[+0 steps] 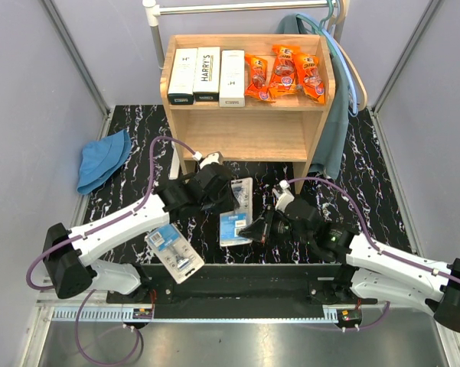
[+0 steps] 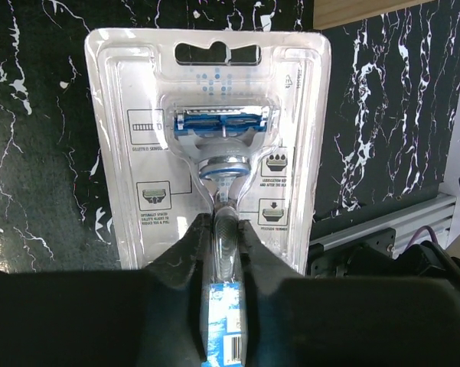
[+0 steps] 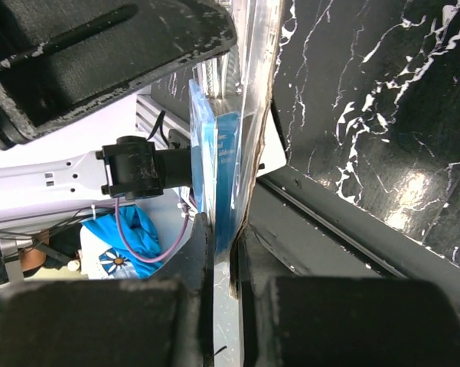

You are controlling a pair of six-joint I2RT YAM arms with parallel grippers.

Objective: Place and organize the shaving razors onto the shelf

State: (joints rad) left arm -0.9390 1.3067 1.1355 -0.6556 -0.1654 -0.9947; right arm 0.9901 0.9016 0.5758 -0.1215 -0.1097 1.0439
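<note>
The space on the shelf's lower level under the white boxes is empty. My right gripper needs to carry the card there, outward and to the left in the top view.
The wooden shelf [image 1: 245,134] stands at the back. Three white Harry's boxes [image 1: 207,75] and three orange pouches [image 1: 285,75] lie on its top tier. The lower tier looks empty. One blue-backed blister card [image 1: 236,218] is held above the table in front of the shelf. My left gripper [image 1: 228,200] is shut on its razor-handle bulge [image 2: 224,222]; the card [image 2: 207,92] fills the left wrist view. My right gripper [image 1: 250,228] is shut on the same card's lower edge [image 3: 224,225]. A second blister card [image 1: 174,254] lies at the front left, beside the left arm.
A blue cloth hat [image 1: 103,159] lies at the left edge of the black marbled table [image 1: 367,176]. A metal clothes rail [image 1: 237,8] stands behind the shelf, with a teal garment [image 1: 338,115] hanging along the shelf's right side. Grey walls enclose the sides.
</note>
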